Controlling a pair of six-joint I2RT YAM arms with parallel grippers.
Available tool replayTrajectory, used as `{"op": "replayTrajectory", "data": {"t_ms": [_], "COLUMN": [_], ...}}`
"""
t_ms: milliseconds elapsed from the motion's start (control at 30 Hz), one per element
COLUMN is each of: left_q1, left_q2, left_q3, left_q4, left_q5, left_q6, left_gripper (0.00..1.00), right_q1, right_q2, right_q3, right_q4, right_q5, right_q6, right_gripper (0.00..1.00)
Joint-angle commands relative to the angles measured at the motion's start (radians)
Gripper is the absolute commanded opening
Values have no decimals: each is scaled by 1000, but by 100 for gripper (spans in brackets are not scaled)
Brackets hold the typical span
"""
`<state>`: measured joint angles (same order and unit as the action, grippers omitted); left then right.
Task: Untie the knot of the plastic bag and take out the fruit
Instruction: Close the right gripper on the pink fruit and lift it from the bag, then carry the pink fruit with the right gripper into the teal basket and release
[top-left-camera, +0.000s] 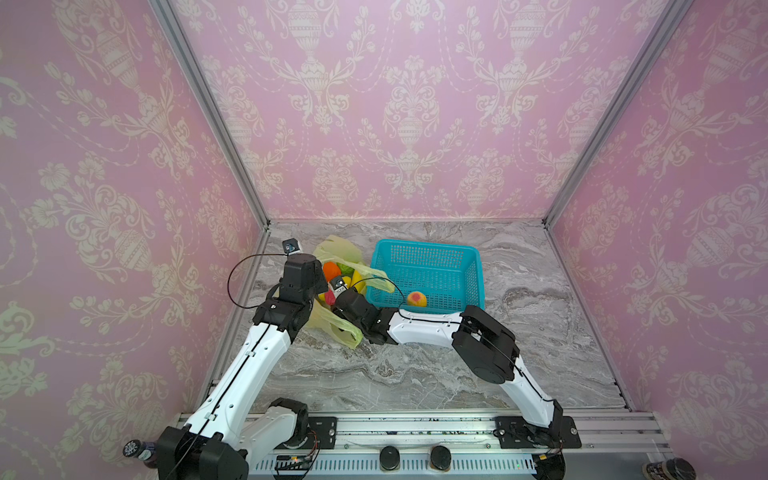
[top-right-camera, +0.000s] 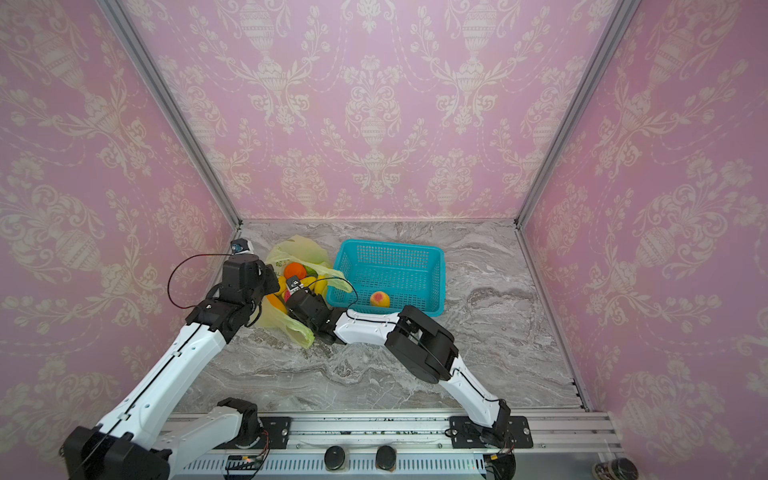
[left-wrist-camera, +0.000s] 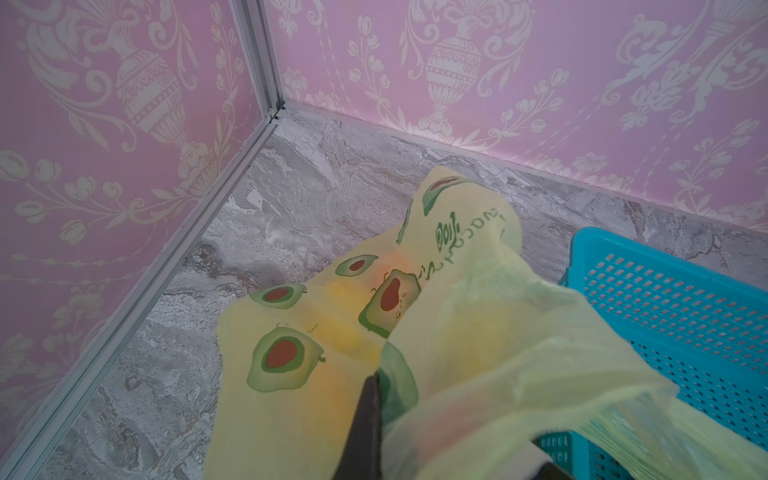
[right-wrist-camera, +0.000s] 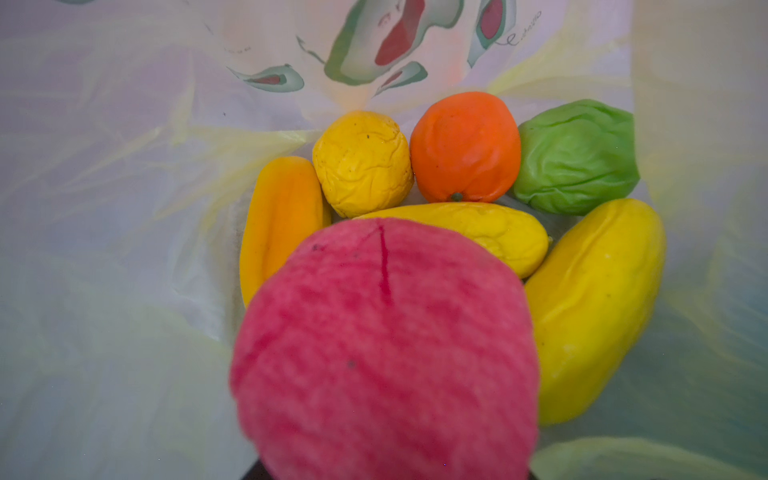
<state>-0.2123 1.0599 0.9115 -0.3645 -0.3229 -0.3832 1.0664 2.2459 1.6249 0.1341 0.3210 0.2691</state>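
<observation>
Next, my right gripper rises out of the bag (top-left-camera: 336, 249), crosses over and lowers to release, as the basket's bare bottom lies there, past the pink-yellow fruit.
The yellow-green plastic bag (top-left-camera: 336, 249) (top-right-camera: 291, 249) lies at the back left with its mouth gaping; no knot is in view. My left gripper (left-wrist-camera: 380, 374) is shut on a fold of the bag's edge (left-wrist-camera: 457, 311), holding it up. My right gripper (top-left-camera: 334, 297) reaches into the mouth and is shut on a pink-red fruit (right-wrist-camera: 386, 353) that hides its fingers. Deeper inside lie an orange (right-wrist-camera: 465, 145), a round yellow fruit (right-wrist-camera: 361, 162), a green one (right-wrist-camera: 577, 158) and elongated yellow ones (right-wrist-camera: 594, 307). One pink-yellow fruit (top-left-camera: 417, 298) sits in the basket.
A teal mesh basket (top-left-camera: 428, 245) (left-wrist-camera: 665, 291) stands just right of the bag. One loose handle loop (top-left-camera: 376, 278) drapes against its rim, another (top-left-camera: 345, 332) lies on the marble table. The left wall and back corner (left-wrist-camera: 270, 116) are close behind the bag.
</observation>
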Motion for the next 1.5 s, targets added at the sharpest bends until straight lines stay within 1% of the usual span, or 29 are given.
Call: {"op": "replayTrajectory", "data": {"t_ms": [0,100,233,267,367,467,567,633,733,833,967,1033,1133,1233,1300,1433,1467], "left_q1": [5,6,6,6,5,5,6,5,6,6,6,5,6,5,5,6,5], "left_q2": [-17,-14,-5,-2,6,13,26,38,52,44,38,40,19,-19,-44,-108,-116], "left_q3": [-11,-10,-10,-10,-11,-13,-11,-10,-7,-12,-20,-21,-65,-128,-167,-339,-365], "left_q4": [-16,-16,-13,-14,-14,-11,-5,-4,-4,-7,14,27,99,173,222,466,509], "left_q5": [-7,-8,-3,-5,-7,-5,-4,-7,-7,1,61,102,146,116,107,124,125], "left_q6": [-6,-7,-6,-6,-9,-8,-6,-4,-2,-2,9,16,26,28,42,79,82], "left_gripper": [0,0,0,0,0,0,0,0,0,0,0,0,0,0,0,0,0], "right_q1": [6,26,52,55,55,51,36,8,-65,-168,-270,-285,-308,-334,-340,-344,-345], "right_q2": [-117,-239,-458,-516,-668,-790,-880,-925,-974,-984,-927,-897,-832,-745,-697,-639,-636], "right_q3": [-97,-233,-457,-522,-647,-722,-786,-825,-872,-895,-860,-840,-805,-747,-717,-689,-691], "right_q4": [50,91,147,152,140,93,75,67,37,-6,-103,-134,-180,-245,-271,-279,-272], "right_q5": [2,25,68,80,133,205,261,275,270,210,160,153,118,82,82,76,67], "right_q6": [-13,-41,-69,-72,-82,-93,-83,-59,4,81,132,128,121,128,123,117,116], "right_gripper": [18,17,17,17,17,16,15,14,12,13,11,12,14,9,8,11,13]}}
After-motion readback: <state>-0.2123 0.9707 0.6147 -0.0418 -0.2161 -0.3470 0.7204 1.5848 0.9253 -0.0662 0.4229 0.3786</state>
